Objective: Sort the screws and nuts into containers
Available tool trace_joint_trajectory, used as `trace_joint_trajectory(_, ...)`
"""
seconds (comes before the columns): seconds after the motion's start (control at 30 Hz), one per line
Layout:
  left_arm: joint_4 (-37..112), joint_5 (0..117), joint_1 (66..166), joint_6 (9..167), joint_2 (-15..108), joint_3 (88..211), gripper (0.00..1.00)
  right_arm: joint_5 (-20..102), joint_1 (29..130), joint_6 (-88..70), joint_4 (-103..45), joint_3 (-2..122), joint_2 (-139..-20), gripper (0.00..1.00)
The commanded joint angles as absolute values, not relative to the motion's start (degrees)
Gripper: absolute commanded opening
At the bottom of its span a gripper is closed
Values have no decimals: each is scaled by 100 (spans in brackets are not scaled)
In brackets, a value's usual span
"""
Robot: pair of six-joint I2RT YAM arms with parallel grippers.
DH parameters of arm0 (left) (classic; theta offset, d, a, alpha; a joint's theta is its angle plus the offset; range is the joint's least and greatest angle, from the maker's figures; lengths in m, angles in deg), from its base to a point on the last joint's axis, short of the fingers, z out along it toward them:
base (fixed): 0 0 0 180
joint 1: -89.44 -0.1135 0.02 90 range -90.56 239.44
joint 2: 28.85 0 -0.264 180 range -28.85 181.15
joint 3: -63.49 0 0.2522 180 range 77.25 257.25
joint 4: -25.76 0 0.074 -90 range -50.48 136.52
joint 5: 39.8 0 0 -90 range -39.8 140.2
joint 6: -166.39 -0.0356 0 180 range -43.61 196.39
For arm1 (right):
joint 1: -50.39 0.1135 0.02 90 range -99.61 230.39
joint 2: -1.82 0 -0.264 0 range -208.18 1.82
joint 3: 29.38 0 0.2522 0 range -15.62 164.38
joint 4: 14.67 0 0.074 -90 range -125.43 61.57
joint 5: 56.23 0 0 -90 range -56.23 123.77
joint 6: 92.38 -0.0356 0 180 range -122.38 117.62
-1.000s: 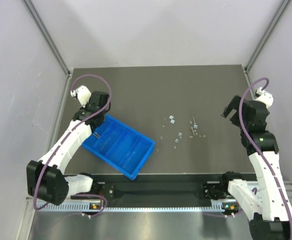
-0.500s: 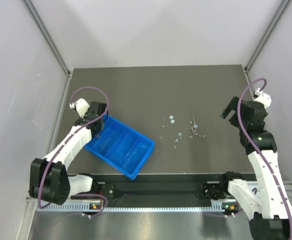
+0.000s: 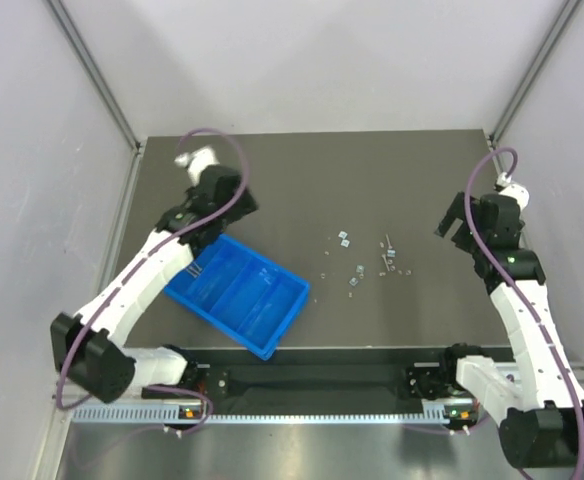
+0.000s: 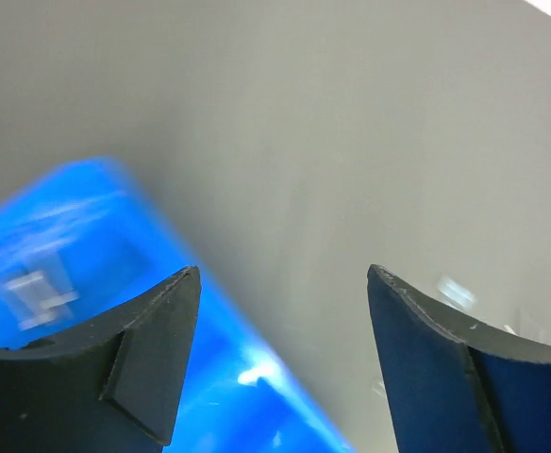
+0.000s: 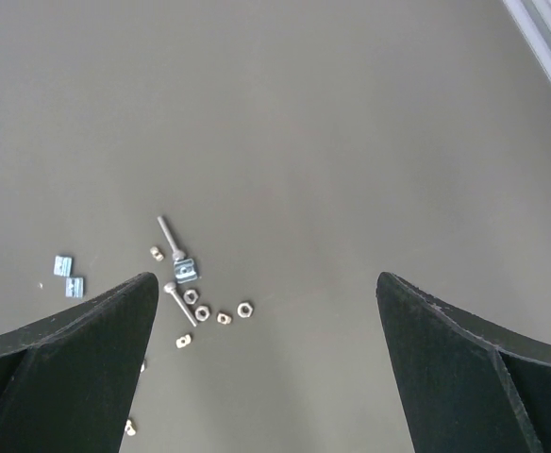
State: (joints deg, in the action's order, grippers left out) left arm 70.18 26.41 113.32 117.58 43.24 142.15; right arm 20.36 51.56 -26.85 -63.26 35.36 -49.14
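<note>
I will next move my left gripper to the right in the top view and down onto the screw nearer the bar, because that screw is loose outside the tray (image 3: 284, 322).
The blue tray (image 3: 284, 322) with its containers lies at the front left of the dark table, blurred blue (image 4: 77, 226) in the left wrist view, with a blurred pale speck (image 4: 33, 292) inside it. My left gripper (image 3: 237, 205) (image 4: 283, 274) hangs open over the tray's far edge, nothing between its fingers. Loose screws (image 3: 386, 243) (image 5: 168, 235) and nuts (image 3: 344, 238) (image 5: 244, 309) lie scattered mid-table, right of the tray. My right gripper (image 3: 452, 222) (image 5: 266, 278) stands open and empty, above the table to the right of them.
Grey walls and metal posts close in the table at the back and both sides. Two square plate nuts (image 5: 68, 275) lie left of the main scatter. Both arm bases sit on the rail (image 3: 312, 380) along the near edge.
My left gripper opened and swung up from the tray's left end toward the back and right. The right gripper edged slightly left.
</note>
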Motion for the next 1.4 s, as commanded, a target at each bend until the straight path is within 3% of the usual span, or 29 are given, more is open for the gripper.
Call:
trace_joint_trajectory(0.0,6581,2998,12517,11269,5023,15122,77,2138,4890,-2646,-6042,3527,-4995,100)
trace_joint_trajectory(0.17,6457,3306,13557,11260,6909,16275,72,2165,4845,-2681,-6103,3377,-4855,100)
trace_joint_trajectory(0.37,6879,2850,14673,11972,8774,18014,66,1989,4775,-2620,-6139,3272,-4661,100)
trace_joint_trajectory(0.63,7353,2674,15026,12051,10296,19325,55,2163,4415,-3024,-5981,3167,-4337,100)
trace_joint_trajectory(0.93,7600,2252,15149,12077,10799,19766,45,2059,4503,-2910,-6112,3201,-4107,100)
trace_joint_trajectory(1.37,7635,2173,15246,11954,11151,19836,43,1945,4547,-2857,-6200,3149,-3993,100)
